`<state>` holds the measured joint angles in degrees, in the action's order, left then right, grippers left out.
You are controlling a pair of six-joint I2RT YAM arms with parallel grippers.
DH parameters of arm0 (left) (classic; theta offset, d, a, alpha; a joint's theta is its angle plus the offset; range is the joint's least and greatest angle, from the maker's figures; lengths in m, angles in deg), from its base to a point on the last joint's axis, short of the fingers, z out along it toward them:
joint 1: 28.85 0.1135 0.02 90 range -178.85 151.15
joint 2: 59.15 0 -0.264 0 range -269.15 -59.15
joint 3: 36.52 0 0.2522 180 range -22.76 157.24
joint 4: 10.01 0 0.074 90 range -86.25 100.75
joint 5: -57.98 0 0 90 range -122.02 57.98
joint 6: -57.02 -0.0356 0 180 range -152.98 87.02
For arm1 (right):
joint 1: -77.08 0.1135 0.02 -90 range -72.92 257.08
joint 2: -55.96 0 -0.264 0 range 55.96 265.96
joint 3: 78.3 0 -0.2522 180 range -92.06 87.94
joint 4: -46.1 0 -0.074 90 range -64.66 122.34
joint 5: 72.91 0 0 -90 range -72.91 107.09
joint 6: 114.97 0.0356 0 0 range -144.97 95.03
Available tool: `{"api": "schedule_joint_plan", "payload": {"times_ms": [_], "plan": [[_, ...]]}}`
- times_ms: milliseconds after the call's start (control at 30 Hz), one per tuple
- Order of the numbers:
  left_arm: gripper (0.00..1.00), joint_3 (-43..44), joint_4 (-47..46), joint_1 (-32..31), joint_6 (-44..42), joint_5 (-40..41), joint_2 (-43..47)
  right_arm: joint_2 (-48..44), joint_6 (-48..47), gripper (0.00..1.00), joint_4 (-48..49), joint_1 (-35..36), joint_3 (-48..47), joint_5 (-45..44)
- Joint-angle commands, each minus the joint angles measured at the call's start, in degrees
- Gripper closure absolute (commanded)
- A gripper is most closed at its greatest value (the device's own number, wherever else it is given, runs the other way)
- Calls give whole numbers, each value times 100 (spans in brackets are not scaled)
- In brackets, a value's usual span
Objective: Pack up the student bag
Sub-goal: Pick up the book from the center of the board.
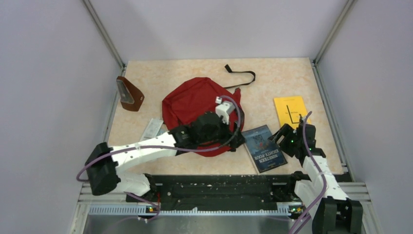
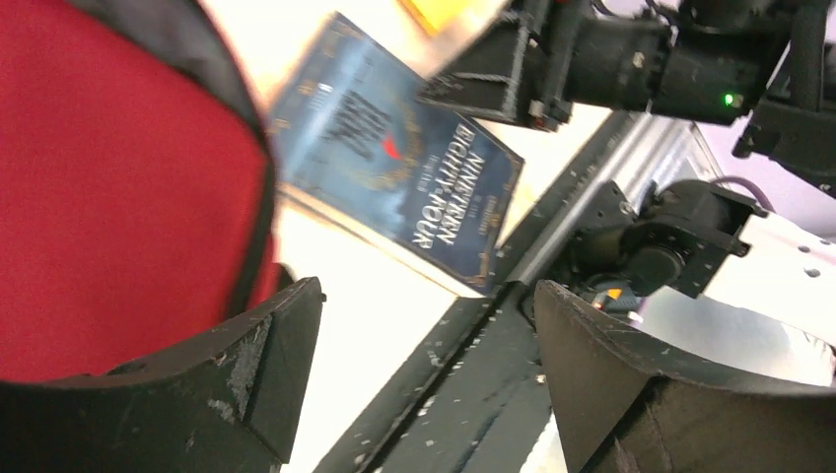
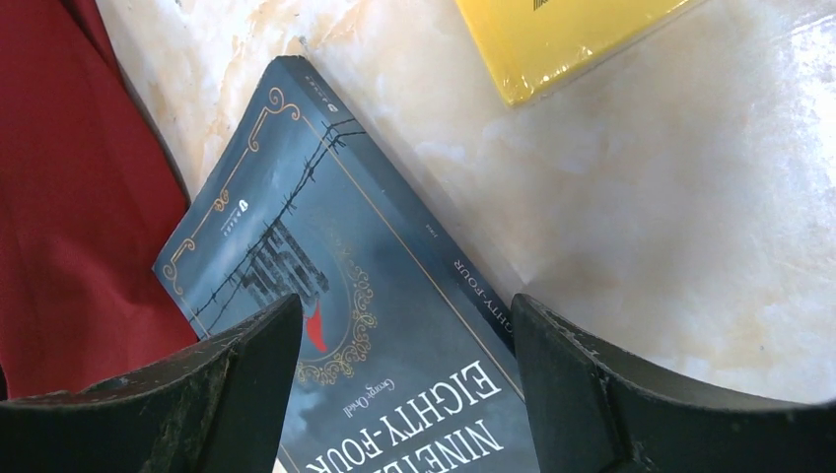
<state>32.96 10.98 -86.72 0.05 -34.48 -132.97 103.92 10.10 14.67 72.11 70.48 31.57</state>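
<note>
My right gripper is on the opposite side, so my left gripper will next move down and to the right in the top view, onto the edge of the blue book by the bag.
The dark-red student bag (image 1: 192, 102) lies flat in the middle of the table, its black strap (image 1: 242, 74) trailing behind it. My left gripper (image 1: 235, 140) is open and empty at the bag's near right edge; the left wrist view (image 2: 424, 296) shows the bag (image 2: 118, 197) to its left. A blue "Nineteen Eighty-Four" book (image 1: 263, 148) lies right of the bag. My right gripper (image 1: 281, 137) hangs open and empty just above the book's right side, its fingers either side of the spine edge in the right wrist view (image 3: 404, 305). A yellow book (image 1: 290, 111) lies farther back.
A brown wedge-shaped pouch (image 1: 129, 93) stands at the far left. A clear flat packet (image 1: 153, 128) lies left of the bag. A black rail (image 1: 219, 187) runs along the near table edge. Grey walls close in both sides.
</note>
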Motion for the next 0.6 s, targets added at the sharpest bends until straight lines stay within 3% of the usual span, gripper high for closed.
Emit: {"api": "schedule_joint_plan", "payload": {"times_ms": [0, 267, 567], "plan": [[16, 280, -1277, -651, 696, 187, -813, -230, 5, 24, -172, 91, 74, 25], [15, 645, -2100, -779, 1605, -883, -2794, -244, -83, 24, -202, 102, 0, 79], [13, 505, -2090, -757, 1901, -235, -3304, -187, -111, 23, -101, 102, 45, 147]]}}
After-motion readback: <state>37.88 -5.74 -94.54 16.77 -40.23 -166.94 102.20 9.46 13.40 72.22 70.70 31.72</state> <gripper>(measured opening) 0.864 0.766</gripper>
